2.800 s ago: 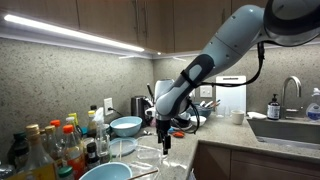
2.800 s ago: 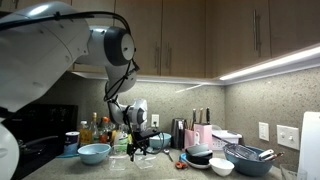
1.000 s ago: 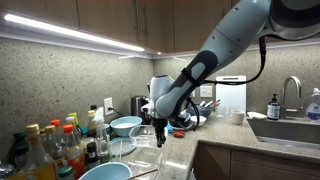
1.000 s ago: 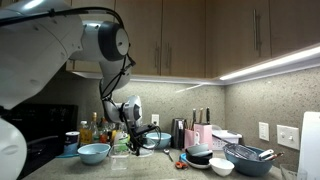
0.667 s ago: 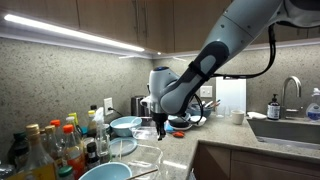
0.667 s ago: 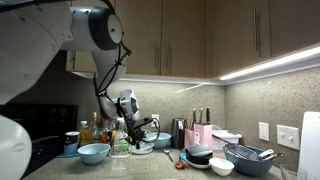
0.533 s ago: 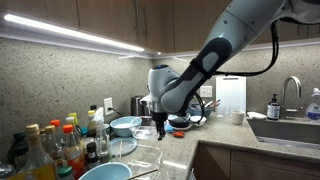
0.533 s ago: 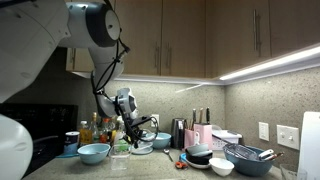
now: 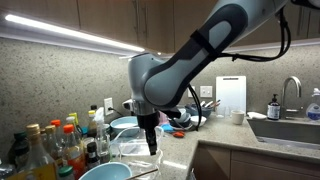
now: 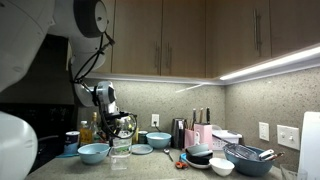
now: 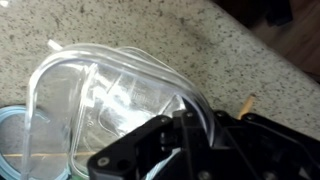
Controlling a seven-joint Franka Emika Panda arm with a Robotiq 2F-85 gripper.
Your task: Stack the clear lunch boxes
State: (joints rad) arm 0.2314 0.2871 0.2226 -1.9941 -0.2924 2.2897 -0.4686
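Note:
The held lunch box (image 11: 110, 100) still hangs tilted over the speckled counter. My gripper next brings it down toward the see-through outlines below and releases its rim there.
My gripper (image 11: 190, 126) is shut on the rim of a clear lunch box (image 11: 110, 100), which tilts away from the fingers over the speckled counter. Overlapping see-through outlines lie under it, and I cannot tell whether they belong to a second clear box. In both exterior views the gripper (image 9: 151, 143) (image 10: 121, 134) hangs low over the counter, with clear plastic (image 9: 128, 150) (image 10: 120, 150) at its tips, between the blue bowls and close to the bottles.
Glass bottles with coloured caps (image 9: 50, 145) crowd one end of the counter. Light-blue bowls (image 9: 125, 125) (image 9: 105, 172) (image 10: 93, 153) flank the gripper. Dark and white bowls (image 10: 205, 157) and a blue bowl of utensils (image 10: 250, 158) stand farther along. A sink (image 9: 290, 130) lies at the other end.
The arm has swung toward the bottles and come higher over the counter, and the clear box has moved with it. The gripper has closed.

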